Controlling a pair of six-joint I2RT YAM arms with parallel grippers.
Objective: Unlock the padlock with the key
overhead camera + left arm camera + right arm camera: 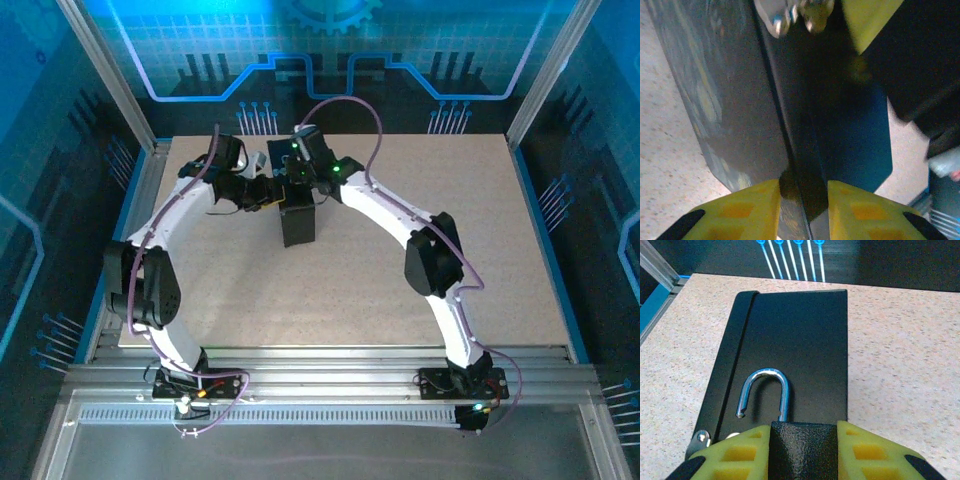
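Observation:
My right gripper moves away from the box point(298, 222), back and down to the bare tabletop, next. It then releases the padlock's body, since its shackle's hooked end is free.
The padlock point(802, 450) has a dark textured body clamped between the yellow fingers of my right gripper point(802, 426). Its silvery shackle point(765, 385) stands up out of the body with its hooked left end free in the air. Behind it is the dark box point(790, 340). My left gripper point(804, 185) sits at the box's side. Its yellow fingers stand apart with the lid seam point(790, 150) running through the gap and nothing pinched between them. The key is hidden. From above, both grippers meet at the box point(298, 222), left gripper point(268, 190) and right gripper point(300, 172).
The box's painted lid point(705, 90) faces left in the left wrist view, with a shiny metal hasp point(782, 17) at its far end. The speckled tabletop point(500, 230) spreads out on the right. Metal frame posts point(105, 70) and blue-lit walls enclose the table.

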